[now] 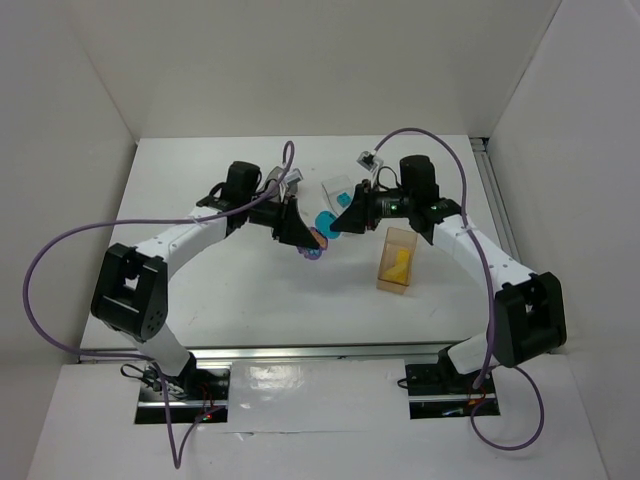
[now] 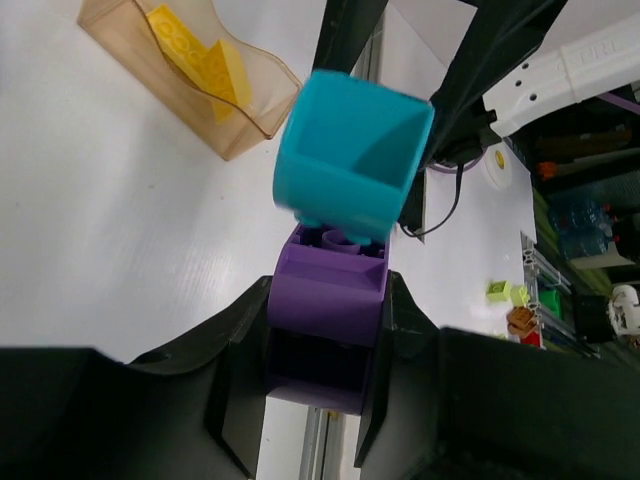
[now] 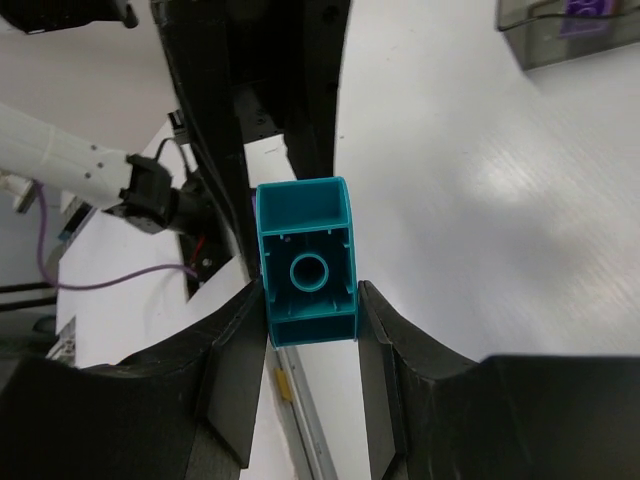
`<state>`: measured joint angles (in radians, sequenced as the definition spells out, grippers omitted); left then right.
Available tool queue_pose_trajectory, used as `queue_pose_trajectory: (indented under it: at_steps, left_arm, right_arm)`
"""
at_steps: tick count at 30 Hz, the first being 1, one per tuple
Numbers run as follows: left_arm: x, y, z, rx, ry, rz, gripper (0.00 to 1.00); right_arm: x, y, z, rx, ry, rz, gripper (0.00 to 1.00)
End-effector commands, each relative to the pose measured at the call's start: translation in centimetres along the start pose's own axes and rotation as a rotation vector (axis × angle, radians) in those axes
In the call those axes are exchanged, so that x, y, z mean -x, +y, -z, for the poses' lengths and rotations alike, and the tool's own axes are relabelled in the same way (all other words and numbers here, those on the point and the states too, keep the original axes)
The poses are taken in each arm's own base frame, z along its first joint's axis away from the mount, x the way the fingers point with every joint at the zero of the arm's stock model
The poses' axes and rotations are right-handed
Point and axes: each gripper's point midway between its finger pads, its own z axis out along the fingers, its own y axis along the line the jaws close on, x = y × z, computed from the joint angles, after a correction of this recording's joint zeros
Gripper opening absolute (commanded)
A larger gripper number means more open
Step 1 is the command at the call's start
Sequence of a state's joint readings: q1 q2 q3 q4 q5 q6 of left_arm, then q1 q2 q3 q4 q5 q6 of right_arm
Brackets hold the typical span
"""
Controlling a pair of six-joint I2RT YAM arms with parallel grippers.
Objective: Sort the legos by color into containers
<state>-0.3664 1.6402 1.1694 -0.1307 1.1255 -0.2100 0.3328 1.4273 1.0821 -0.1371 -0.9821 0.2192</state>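
Note:
The right gripper swings outward next, tips its fingers down over the clear bin [image 1: 340,190] already holding teal and releases the lego, since the bin lies outward and below.
A purple lego [image 2: 325,320] and a teal lego [image 2: 350,150] are close together in mid-air over the table's middle. My left gripper [image 2: 328,300] is shut on the purple lego [image 1: 312,247]. My right gripper [image 3: 310,300] is shut on the teal lego [image 3: 305,265], facing the left gripper [image 1: 303,238] from the right [image 1: 340,220]. The amber-tan bin [image 1: 398,262] holds yellow legos [image 2: 195,50]. The clear bin [image 1: 340,190] stands behind the grippers. The smoky grey bin [image 3: 570,30] holds a purple lego; my left arm mostly hides it in the top view.
White walls enclose the table on three sides. Purple cables [image 1: 60,250] loop from both arms. The amber bin lies right of the grippers in the top view. Small green and orange items [image 2: 510,305] lie beyond the table edge in the left wrist view.

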Motion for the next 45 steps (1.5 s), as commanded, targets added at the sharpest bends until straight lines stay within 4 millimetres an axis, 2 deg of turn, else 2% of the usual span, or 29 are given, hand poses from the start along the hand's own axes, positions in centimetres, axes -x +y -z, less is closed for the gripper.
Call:
queue_pose_trajectory:
  at_steps: [1, 2, 3, 6, 7, 10, 11, 12, 17, 19, 21, 23, 25, 26, 27, 28, 29, 30, 33, 34, 36, 37, 39, 40, 41, 42, 43, 44, 45]
  left_arm:
    - [0.6, 0.8, 0.9, 0.006, -0.024, -0.006, 0.0]
    - [0.6, 1.1, 1.1, 0.012, -0.032, 0.007, 0.0]
    - [0.4, 1.7, 1.5, 0.031, -0.039, 0.028, 0.0]
    - [0.5, 2.8, 1.8, 0.095, -0.048, 0.052, 0.0]
    - [0.3, 3.2, 1.8, 0.121, -0.046, 0.084, 0.0]
    - [0.0, 4.6, 2.3, 0.211, -0.055, 0.157, 0.0]
    - [0.2, 4.9, 2.8, 0.238, -0.065, 0.161, 0.0]
    - [0.6, 5.7, 3.1, 0.291, -0.081, 0.183, 0.0]
    - [1.1, 5.1, 4.2, 0.371, -0.091, 0.177, 0.0]
    - [1.6, 5.1, 4.6, 0.408, -0.111, 0.166, 0.0]
    - [1.7, 5.0, 5.0, 0.432, -0.119, 0.161, 0.0]
    - [2.1, 4.8, 5.4, 0.438, -0.128, 0.159, 0.0]
    - [2.2, 4.7, 5.8, 0.436, -0.126, 0.173, 0.0]
    - [2.7, 4.8, 6.3, 0.444, -0.141, 0.168, 0.0]
    - [2.8, 5.1, 6.7, 0.453, -0.15, 0.173, 0.0]
    - [3.0, 4.6, 6.8, 0.441, -0.156, 0.174, 0.0]
    - [3.5, 4.6, 7.1, 0.447, -0.167, 0.169, 0.0]
    - [3.5, 4.6, 7.1, 0.447, -0.167, 0.169, 0.0]
    - [4.0, 4.0, 7.3, 0.444, -0.183, 0.169, 0.0]
    - [4.1, 4.2, 7.4, 0.457, -0.189, 0.184, 0.0]
    - [4.6, 4.2, 7.8, 0.469, -0.216, 0.201, 0.0]
    - [5.2, 4.5, 8.1, 0.471, -0.244, 0.191, 0.0]
    - [5.8, 3.6, 8.0, 0.406, -0.28, 0.211, 0.0]
    - [6.1, 3.5, 8.0, 0.365, -0.313, 0.228, 0.0]
    - [6.4, 3.0, 8.0, 0.342, -0.321, 0.196, 0.0]
    - [6.8, 2.7, 8.3, 0.317, -0.344, 0.224, 0.0]
    - [6.5, 2.7, 8.0, 0.292, -0.348, 0.233, 0.0]
    - [6.8, 2.0, 8.3, 0.262, -0.36, 0.223, 0.0]
    - [7.6, 1.5, 8.3, 0.239, -0.381, 0.207, 0.0]
  right_arm:
    - [2.1, -1.0, 1.3, -0.108, -0.078, 0.029, 0.11]
    - [3.0, -1.2, 1.8, -0.135, -0.114, 0.045, 0.11]
    - [2.9, -1.6, 1.8, -0.152, -0.12, 0.034, 0.11]
    - [4.7, -3.3, 2.5, -0.28, -0.21, 0.021, 0.11]
    - [5.4, -5.1, 3.1, -0.388, -0.255, -0.004, 0.11]
    - [5.6, -7.7, 2.6, -0.544, -0.257, -0.048, 0.13]
    - [6.4, -9.9, 2.9, -0.66, -0.277, -0.061, 0.13]
    - [6.2, -10.8, 2.8, -0.706, -0.267, -0.073, 0.13]
    - [5.8, -16.3, 1.1, -0.864, -0.199, -0.112, 0.16]
    - [5.6, -17.0, 0.1, -0.861, -0.182, -0.101, 0.16]
    - [5.6, -18.8, -0.7, -0.889, -0.169, -0.11, 0.16]
    - [4.7, -19.8, -1.4, -0.908, -0.118, -0.114, 0.16]
    - [4.2, -21.1, -2.0, -0.927, -0.085, -0.117, 0.2]
    - [4.2, -21.5, -2.0, -0.943, -0.086, -0.117, 0.26]
    - [4.3, -21.4, -2.3, -0.945, -0.075, -0.101, 0.36]
    - [4.1, -21.5, -2.1, -0.956, -0.068, -0.104, 0.59]
    - [4.1, -21.4, -2.3, -0.96, -0.062, -0.09, 0.71]
    - [4.7, -20.4, -2.2, -0.955, -0.084, -0.073, 0.77]
    - [6.1, -18.9, -1.1, -0.956, -0.126, -0.054, 0.8]
    - [6.5, -17.7, -0.4, -0.951, -0.144, -0.045, 0.77]
    - [6.9, -15.5, -0.5, -0.888, -0.167, -0.023, 0.69]
    - [6.2, -13.3, -0.6, -0.795, -0.165, -0.028, 0.67]
    - [6.4, -10.3, -1.4, -0.65, -0.203, -0.017, 0.67]
    - [5.8, -7.5, -2.0, -0.507, -0.216, -0.019, 0.69]
    - [4.4, -6.4, -2.1, -0.454, -0.19, -0.049, 0.72]
    - [5.0, -5.0, -2.4, -0.382, -0.225, -0.033, 0.74]
    - [4.8, -3.8, -2.5, -0.321, -0.231, -0.039, 0.77]
    - [3.6, -2.1, -2.8, -0.225, -0.209, -0.077, 0.82]
    - [4.1, -1.2, -3.0, -0.169, -0.23, -0.065, 0.82]
